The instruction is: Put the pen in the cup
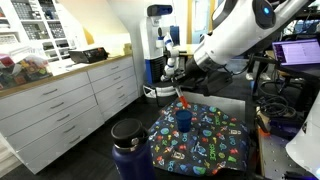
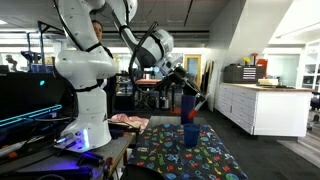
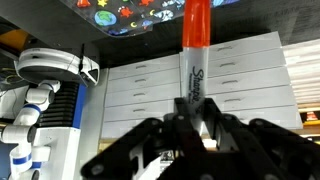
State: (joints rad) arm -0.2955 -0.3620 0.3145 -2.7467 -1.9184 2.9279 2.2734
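Note:
The pen's red end still hangs above the cup's rim, so I should lower my gripper toward the cup's opening (image 1: 183, 113) below and release the pen.
My gripper (image 3: 196, 112) is shut on the pen (image 3: 196, 40), which has a red end and a whitish printed barrel. In both exterior views the gripper (image 1: 177, 88) (image 2: 184, 80) hangs tilted above the table. The pen (image 1: 183, 103) (image 2: 197, 103) points down from it toward the small dark-blue cup (image 1: 184, 120) (image 2: 190, 133). The cup stands upright on a colourful patterned cloth (image 1: 215, 148) (image 2: 218, 160). The pen's tip is just above the cup's rim. The cup does not show in the wrist view.
A large dark-blue jug with a black lid (image 1: 130, 148) stands at the near corner of the table. White drawer cabinets (image 1: 70, 105) (image 2: 262, 108) line the wall. A second white robot (image 2: 85, 75) stands beside the table.

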